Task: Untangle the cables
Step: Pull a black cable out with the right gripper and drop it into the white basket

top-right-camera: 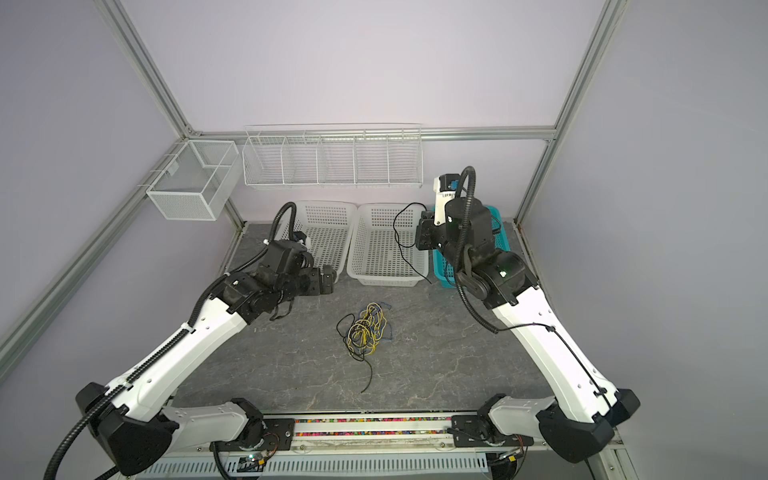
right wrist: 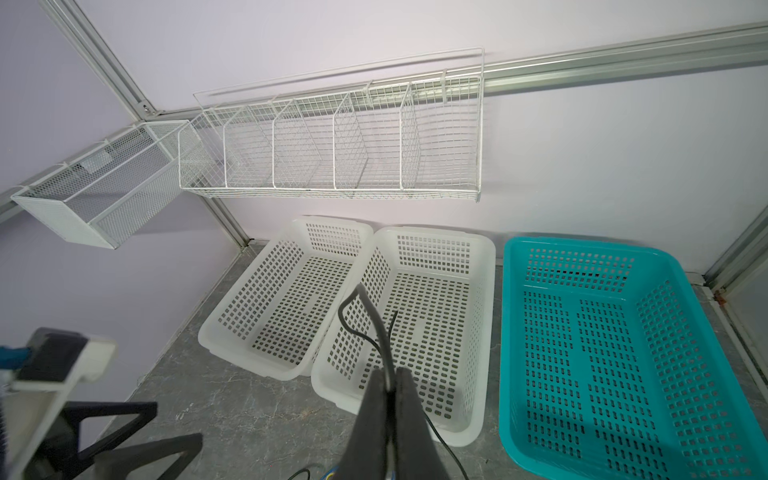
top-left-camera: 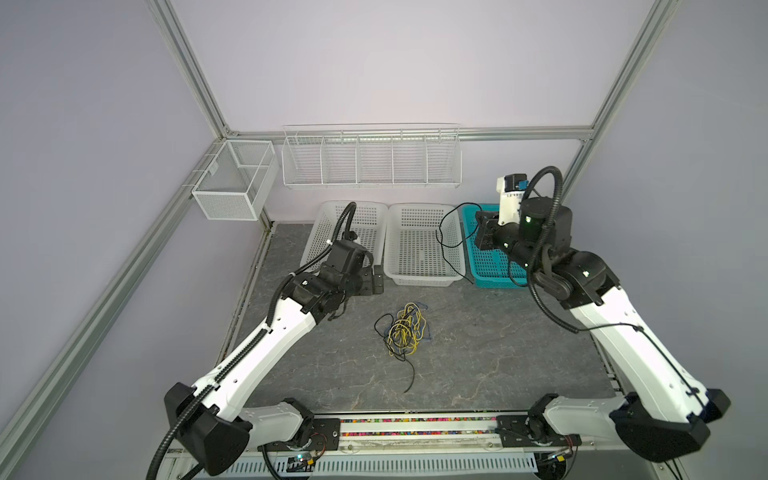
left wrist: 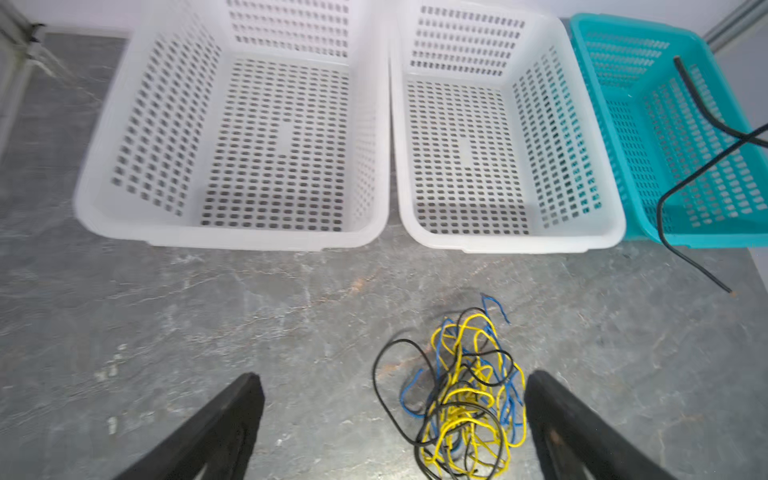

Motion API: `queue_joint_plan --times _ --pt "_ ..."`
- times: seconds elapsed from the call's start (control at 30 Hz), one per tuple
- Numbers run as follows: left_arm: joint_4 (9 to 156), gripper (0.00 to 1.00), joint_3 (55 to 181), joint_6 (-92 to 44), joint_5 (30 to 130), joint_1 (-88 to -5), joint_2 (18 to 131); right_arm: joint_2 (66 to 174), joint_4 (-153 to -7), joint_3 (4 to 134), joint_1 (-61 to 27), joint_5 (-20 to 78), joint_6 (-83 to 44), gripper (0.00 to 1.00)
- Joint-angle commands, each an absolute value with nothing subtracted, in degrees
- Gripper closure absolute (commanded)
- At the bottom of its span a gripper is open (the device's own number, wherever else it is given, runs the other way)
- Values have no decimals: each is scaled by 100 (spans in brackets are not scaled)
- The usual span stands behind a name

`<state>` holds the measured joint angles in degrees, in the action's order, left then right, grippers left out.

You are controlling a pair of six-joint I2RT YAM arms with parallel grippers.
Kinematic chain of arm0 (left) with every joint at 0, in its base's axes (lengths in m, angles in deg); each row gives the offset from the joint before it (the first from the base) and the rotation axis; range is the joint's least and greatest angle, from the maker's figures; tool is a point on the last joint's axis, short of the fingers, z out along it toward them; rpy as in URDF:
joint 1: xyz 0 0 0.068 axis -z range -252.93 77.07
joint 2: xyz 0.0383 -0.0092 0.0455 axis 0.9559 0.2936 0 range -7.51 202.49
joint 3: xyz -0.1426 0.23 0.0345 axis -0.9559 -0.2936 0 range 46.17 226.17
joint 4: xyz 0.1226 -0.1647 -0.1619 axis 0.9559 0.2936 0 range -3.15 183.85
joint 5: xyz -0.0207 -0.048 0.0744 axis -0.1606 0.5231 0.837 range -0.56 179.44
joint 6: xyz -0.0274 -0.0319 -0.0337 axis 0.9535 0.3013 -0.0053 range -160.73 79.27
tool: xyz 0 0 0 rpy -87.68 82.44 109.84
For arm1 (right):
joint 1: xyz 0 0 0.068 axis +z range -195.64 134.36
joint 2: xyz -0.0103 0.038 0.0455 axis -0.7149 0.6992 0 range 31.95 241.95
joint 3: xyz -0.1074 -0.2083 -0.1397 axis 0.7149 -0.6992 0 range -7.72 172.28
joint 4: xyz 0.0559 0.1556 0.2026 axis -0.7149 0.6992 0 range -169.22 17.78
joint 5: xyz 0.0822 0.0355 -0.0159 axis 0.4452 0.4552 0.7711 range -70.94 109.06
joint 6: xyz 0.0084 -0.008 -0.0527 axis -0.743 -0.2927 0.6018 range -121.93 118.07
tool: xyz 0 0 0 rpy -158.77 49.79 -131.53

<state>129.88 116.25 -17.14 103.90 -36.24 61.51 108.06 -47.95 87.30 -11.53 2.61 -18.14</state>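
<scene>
The black cable's loose end is still hanging past the basket's front corner, so my right gripper should next move outward and down over the middle white basket (top-left-camera: 422, 246) (right wrist: 432, 332) to release the cable.
A tangle of yellow, blue and black cables (top-left-camera: 405, 328) (top-right-camera: 365, 330) lies mid-table, with one black end trailing toward the front. My left gripper (top-left-camera: 368, 281) (left wrist: 392, 378) is open and empty, raised well above the table to the left of the tangle and in front of the left white basket. In the left wrist view the tangle (left wrist: 465, 399) lies beside one finger. My right gripper (top-left-camera: 482, 232) (right wrist: 388, 374) is shut on a separate black cable (top-left-camera: 446, 249) (right wrist: 353, 328). It holds it raised over the baskets, and the cable's free end hangs down by the middle basket's front right corner.
Three baskets line the back of the table: two white ones (top-left-camera: 376, 206) (top-left-camera: 419, 206) and a teal one (top-left-camera: 490, 282) on the right. A white wire rack (top-left-camera: 370, 183) hangs on the back wall. A mesh box (top-left-camera: 226, 203) hangs at the back left.
</scene>
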Motion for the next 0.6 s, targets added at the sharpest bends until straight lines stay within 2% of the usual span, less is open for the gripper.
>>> queue_joint_plan --times 0.0,0.3,0.57 --pt "12536 1 10940 -1901 11343 -3636 5600 11261 -5070 9012 -1319 650 -1779 94" --pt "11438 1 9766 -1869 12564 -3636 4121 12737 -4970 9683 -1665 896 -1855 94" --pt "10622 1 9029 -1961 12677 -3628 3224 13667 -5176 9705 -1857 1079 -1973 94"
